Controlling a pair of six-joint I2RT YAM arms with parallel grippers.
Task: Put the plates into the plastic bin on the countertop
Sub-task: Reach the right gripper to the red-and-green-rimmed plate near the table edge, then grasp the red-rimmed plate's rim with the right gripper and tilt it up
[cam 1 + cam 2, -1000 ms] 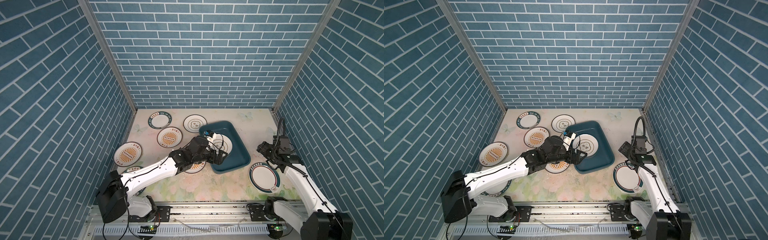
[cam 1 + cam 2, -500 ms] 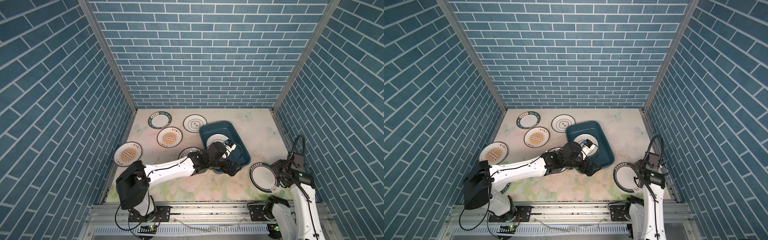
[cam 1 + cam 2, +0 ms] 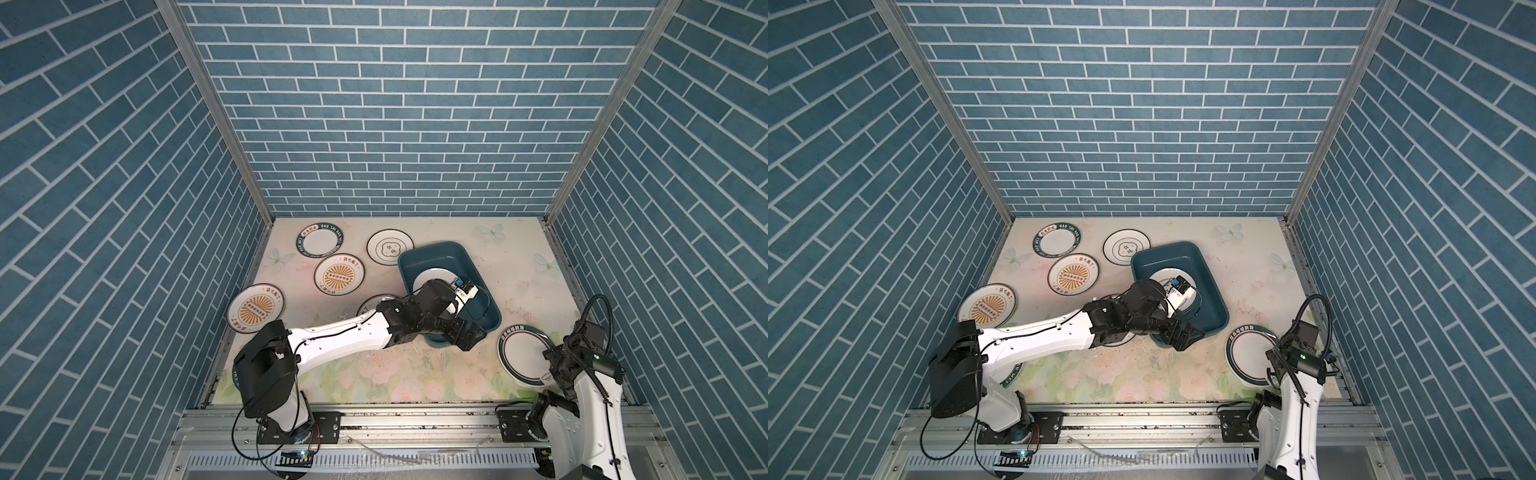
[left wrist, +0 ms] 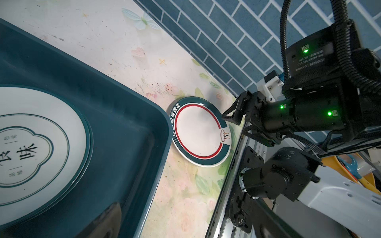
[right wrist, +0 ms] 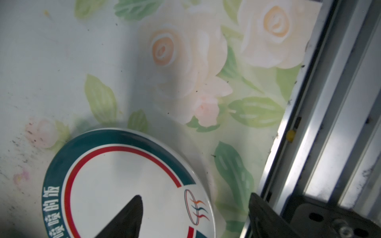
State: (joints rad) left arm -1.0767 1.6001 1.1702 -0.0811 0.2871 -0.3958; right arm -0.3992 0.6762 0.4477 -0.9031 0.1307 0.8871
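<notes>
My right gripper lowers onto the plate's near rim [image 3: 547, 378] [image 5: 207, 218] next until the open fingers straddle the rim, then closes, since the plate's rim already runs between them.
The teal plastic bin [image 3: 436, 253] [image 3: 1167, 249] [image 4: 123, 123] lies mid-countertop with a cloud-outline plate [image 3: 432, 278] [image 4: 41, 144] inside. My left gripper [image 3: 467, 334] [image 3: 1181, 334] [image 4: 185, 230] is open at the bin's near corner, nothing between its fingers. A plate with a teal and red rim [image 3: 524, 353] [image 3: 1250, 349] [image 4: 200, 131] [image 5: 123, 185] lies flat at the near right. My right gripper [image 3: 555, 365] [image 3: 1273, 361] [image 5: 195, 206] is open over that plate's near edge: one finger above its white middle, one beyond the rim.
Left of the bin lie more plates: a teal lettered one [image 3: 320, 241], a cloud-outline one [image 3: 389, 247], two orange sunburst ones [image 3: 339, 274] [image 3: 256, 308], and one half under my left arm [image 3: 372, 301]. The metal rail [image 5: 321, 123] edges the countertop [image 3: 519, 266] by the right gripper.
My left arm swung from above the bin's middle to its near corner. My right arm pulled back toward the front rail and lowered over the teal and red plate, jaws widening slightly.
</notes>
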